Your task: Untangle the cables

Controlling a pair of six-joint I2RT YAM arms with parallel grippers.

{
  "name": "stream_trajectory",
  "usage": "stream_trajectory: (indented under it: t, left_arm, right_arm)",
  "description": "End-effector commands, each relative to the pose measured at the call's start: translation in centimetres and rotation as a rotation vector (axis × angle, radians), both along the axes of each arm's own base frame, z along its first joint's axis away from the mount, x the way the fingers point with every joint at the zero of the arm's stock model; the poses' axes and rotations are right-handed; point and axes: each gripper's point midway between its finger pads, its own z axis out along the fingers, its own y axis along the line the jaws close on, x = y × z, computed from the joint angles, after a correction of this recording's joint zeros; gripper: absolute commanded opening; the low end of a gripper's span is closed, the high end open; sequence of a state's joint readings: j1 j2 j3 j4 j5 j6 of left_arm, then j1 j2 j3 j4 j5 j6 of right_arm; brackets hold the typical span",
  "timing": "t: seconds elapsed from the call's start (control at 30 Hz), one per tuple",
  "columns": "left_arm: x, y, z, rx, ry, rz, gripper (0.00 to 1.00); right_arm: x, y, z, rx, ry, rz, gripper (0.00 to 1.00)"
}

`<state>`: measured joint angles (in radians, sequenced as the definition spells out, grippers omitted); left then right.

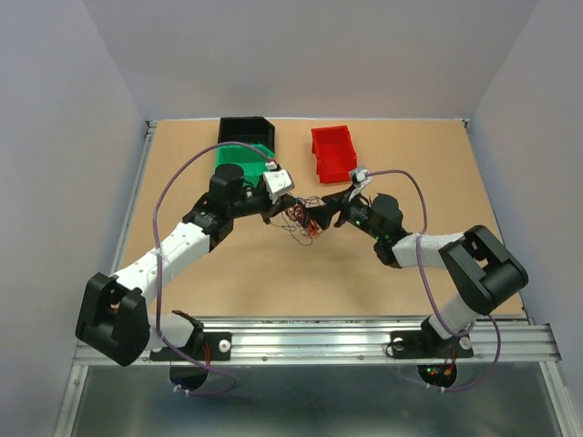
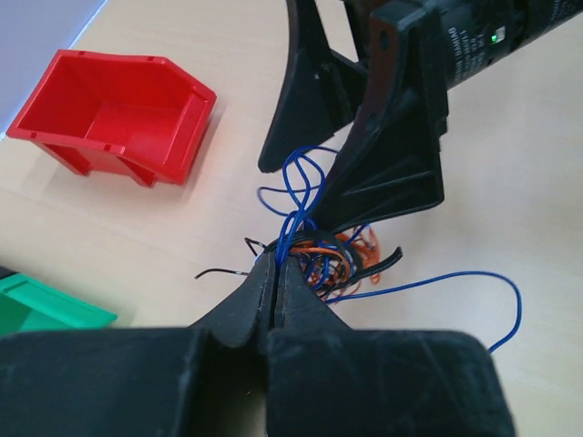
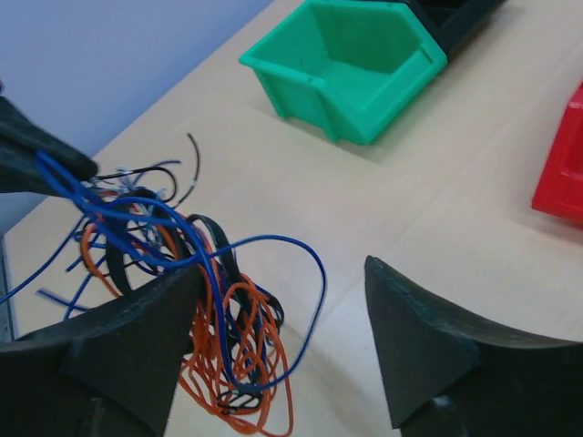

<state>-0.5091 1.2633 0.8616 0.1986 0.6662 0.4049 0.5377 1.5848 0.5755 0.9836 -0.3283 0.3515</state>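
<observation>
My left gripper will next pull off the clump (image 2: 337, 259) toward the green bin and free the blue wires, because that bin is to the left in the top view.
The cables (image 1: 301, 221) form a clump of thin orange, black and blue wires at mid-table, between both grippers. My left gripper (image 2: 276, 259) is shut, pinching blue strands at the clump's (image 2: 337, 259) edge; one blue wire trails off to the right. My right gripper (image 3: 282, 269) is open. Its left finger (image 3: 155, 337) touches the tangle (image 3: 228, 346), and a blue loop hangs in the gap between the fingers. In the top view the left gripper (image 1: 284, 214) and the right gripper (image 1: 321, 217) face each other across the clump.
A red bin (image 1: 333, 152) stands behind the clump, with a green bin (image 1: 239, 157) and a black bin (image 1: 246, 130) at the back left. Lilac arm cables arch over both arms. The red bin (image 2: 118, 114) looks empty, as does the green bin (image 3: 346, 64).
</observation>
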Motion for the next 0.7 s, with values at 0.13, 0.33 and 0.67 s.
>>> stream_trajectory:
  t: [0.13, 0.33, 0.67]
  left_arm:
    - [0.2, 0.0, 2.1, -0.055, -0.009, -0.023, 0.0]
    - [1.7, 1.4, 3.2, -0.093, -0.008, 0.069, 0.0]
    - [4.4, 7.0, 6.6, -0.251, -0.036, 0.221, 0.0]
  right_arm:
    - [-1.9, 3.2, 4.9, 0.068, -0.208, 0.191, 0.61]
    - [-0.3, 2.1, 4.4, 0.07, -0.178, 0.056, 0.15]
    - [0.1, -5.1, 4.8, 0.046, -0.145, -0.307, 0.74]
